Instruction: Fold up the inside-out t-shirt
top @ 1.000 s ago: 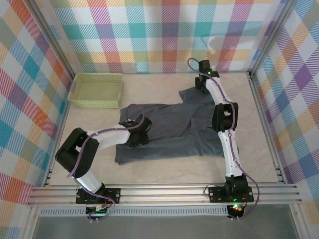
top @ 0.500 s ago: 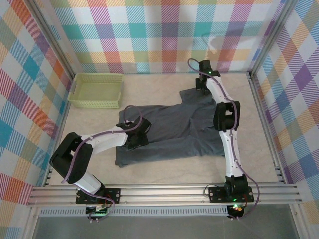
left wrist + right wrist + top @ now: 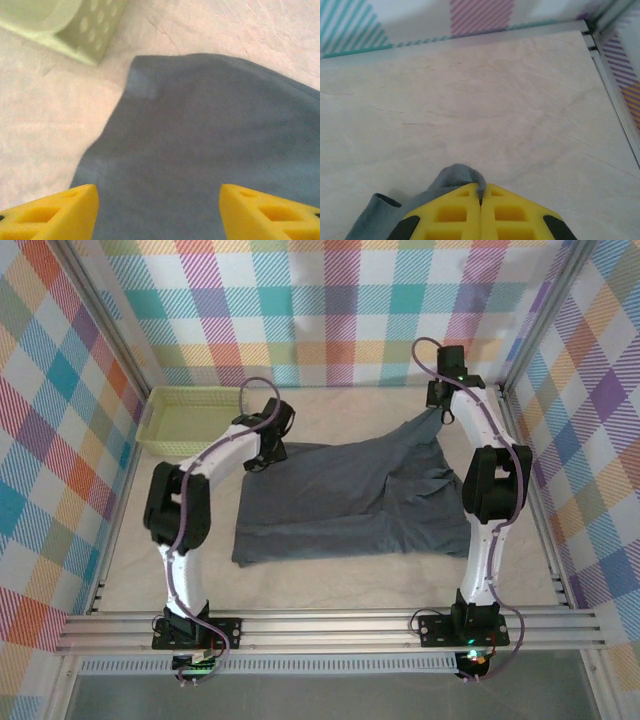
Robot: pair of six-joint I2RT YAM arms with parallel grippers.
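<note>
My left gripper should first move away from my base and then go down, to get onto the shirt's far edge near the basket (image 3: 172,57).
The inside-out t-shirt (image 3: 350,495) lies spread across the middle of the table, slate blue-grey and wrinkled. Its far right corner is drawn up into a peak where my right gripper (image 3: 440,412) pinches it. In the right wrist view the yellow fingers (image 3: 450,215) are pressed together, with a fold of the t-shirt (image 3: 454,176) caught at my right gripper (image 3: 480,192). My left gripper (image 3: 263,452) hovers over the shirt's far left corner. Seen from the left wrist, my left gripper (image 3: 159,210) stands open above the t-shirt (image 3: 200,130), nothing between its fingertips (image 3: 55,210).
A pale yellow-green mesh basket (image 3: 190,420) sits at the far left, its corner (image 3: 80,30) close to the shirt's edge. Plaid walls and metal frame rails (image 3: 530,480) enclose the table. Bare tabletop (image 3: 485,100) lies beyond the right gripper up to the back wall.
The left arm swung from the shirt's left side to its far left corner by the basket, jaws widening. The right gripper shut on the far right corner and pulled it up and back-right.
</note>
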